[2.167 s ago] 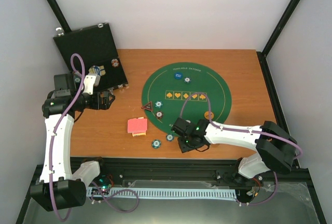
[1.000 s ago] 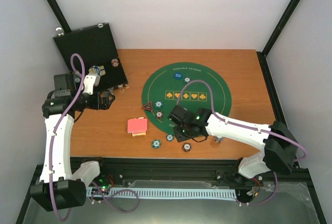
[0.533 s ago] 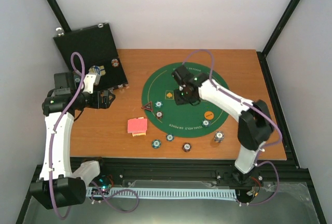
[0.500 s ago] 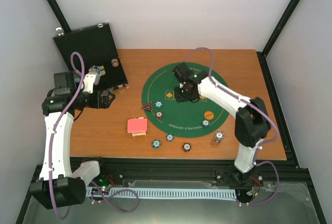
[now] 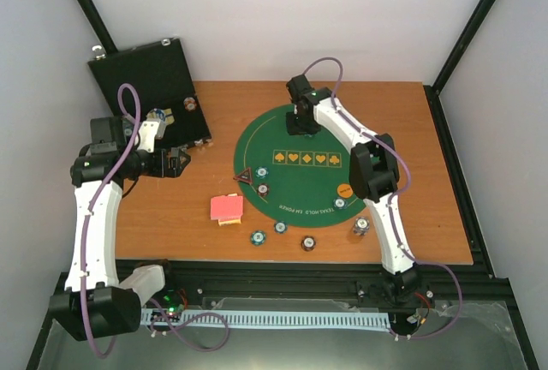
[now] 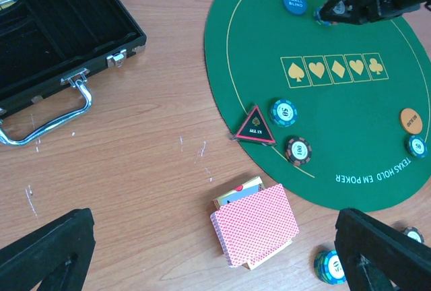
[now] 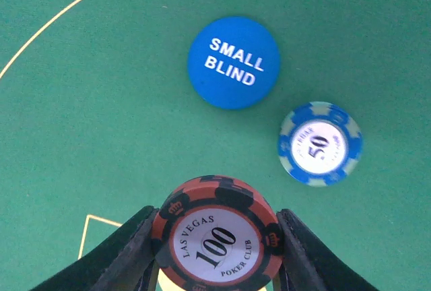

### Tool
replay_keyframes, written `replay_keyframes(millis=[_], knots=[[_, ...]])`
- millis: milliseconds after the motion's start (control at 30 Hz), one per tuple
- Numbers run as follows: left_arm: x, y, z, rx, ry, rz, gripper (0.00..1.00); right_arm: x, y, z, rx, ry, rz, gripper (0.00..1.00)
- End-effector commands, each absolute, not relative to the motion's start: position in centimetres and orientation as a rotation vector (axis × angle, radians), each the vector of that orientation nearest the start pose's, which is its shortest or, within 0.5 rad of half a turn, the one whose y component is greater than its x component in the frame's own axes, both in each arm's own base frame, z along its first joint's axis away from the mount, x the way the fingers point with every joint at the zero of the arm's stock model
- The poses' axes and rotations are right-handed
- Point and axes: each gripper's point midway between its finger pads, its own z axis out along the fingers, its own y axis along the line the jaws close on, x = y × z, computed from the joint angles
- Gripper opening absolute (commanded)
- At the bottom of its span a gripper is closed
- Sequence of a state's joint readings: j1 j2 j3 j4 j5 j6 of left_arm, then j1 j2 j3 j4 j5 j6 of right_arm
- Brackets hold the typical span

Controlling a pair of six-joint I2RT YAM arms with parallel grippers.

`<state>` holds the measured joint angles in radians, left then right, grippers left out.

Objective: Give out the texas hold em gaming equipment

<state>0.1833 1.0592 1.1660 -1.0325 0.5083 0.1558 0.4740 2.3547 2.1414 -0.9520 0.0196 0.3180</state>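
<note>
My right gripper will next lower slightly back and set the brown chip on the bare green between the blue chip (image 7: 320,143) and suit boxes.
My right gripper (image 7: 217,237) is shut on a brown 100 poker chip (image 7: 217,227) and holds it just above the green poker mat (image 7: 81,122). It is beside the blue SMALL BLIND button (image 7: 234,62) and a blue 50 chip (image 7: 320,143). In the top view the right gripper (image 5: 301,122) is at the mat's far side. My left gripper (image 5: 178,163) is open and empty above bare wood. Below it lie the red-backed cards (image 6: 256,225), the dark triangular ALL IN button (image 6: 256,127), a teal chip (image 6: 284,112) and a brown chip (image 6: 297,149).
An open black case (image 5: 145,79) stands at the back left with chips in it. An orange button (image 5: 345,189) and a teal chip (image 5: 340,202) lie on the mat's right. Several chips (image 5: 280,226) lie along the near table edge.
My right arm has swung from the mat's near edge across to its far side by the blue button. A brown and a purple-white chip now show near the front edge. The left arm has not moved.
</note>
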Motion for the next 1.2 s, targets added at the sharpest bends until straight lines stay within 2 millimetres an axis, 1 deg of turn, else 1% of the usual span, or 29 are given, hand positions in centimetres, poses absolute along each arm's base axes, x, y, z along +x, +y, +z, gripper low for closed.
replay_keyframes(millis=[0, 133, 233, 367, 633, 800, 867, 933, 1033, 1167], knots=[[28.0, -3.2, 25.8, 0.19, 2.36, -0.461, 1.0, 49.7, 26.2, 6.5, -0.253, 2.779, 0.219, 0.22], [28.2, -3.3, 26.1, 0.19, 2.353, -0.474, 1.0, 48.8, 26.2, 3.3, -0.24, 2.836, 0.232, 0.22], [28.2, -3.4, 26.2, 0.19, 2.351, -0.478, 1.0, 48.0, 25.9, 1.6, -0.233, 2.867, 0.221, 0.22], [28.2, -3.3, 26.0, 0.193, 2.354, -0.472, 1.0, 47.4, 25.6, 0.5, -0.243, 2.886, 0.205, 0.23], [28.4, -3.3, 25.5, 0.192, 2.36, -0.477, 1.0, 47.7, 25.7, 0.5, -0.244, 2.878, 0.209, 0.27], [28.7, -3.0, 25.3, 0.19, 2.375, -0.461, 1.0, 47.4, 25.7, -0.2, -0.265, 2.887, 0.189, 0.29], [28.7, -2.9, 25.2, 0.193, 2.375, -0.448, 1.0, 47.2, 25.7, -0.4, -0.28, 2.891, 0.174, 0.34], [28.7, -2.8, 25.1, 0.194, 2.377, -0.437, 1.0, 47.1, 25.7, -0.3, -0.286, 2.887, 0.153, 0.43], [28.9, -2.7, 24.9, 0.181, 2.386, -0.441, 1.0, 47.0, 26.0, 0.5, -0.292, 2.865, 0.16, 0.52], [29.1, -2.7, 24.8, 0.163, 2.394, -0.452, 1.0, 46.8, 26.5, 1.9, -0.303, 2.84, 0.178, 0.56]])
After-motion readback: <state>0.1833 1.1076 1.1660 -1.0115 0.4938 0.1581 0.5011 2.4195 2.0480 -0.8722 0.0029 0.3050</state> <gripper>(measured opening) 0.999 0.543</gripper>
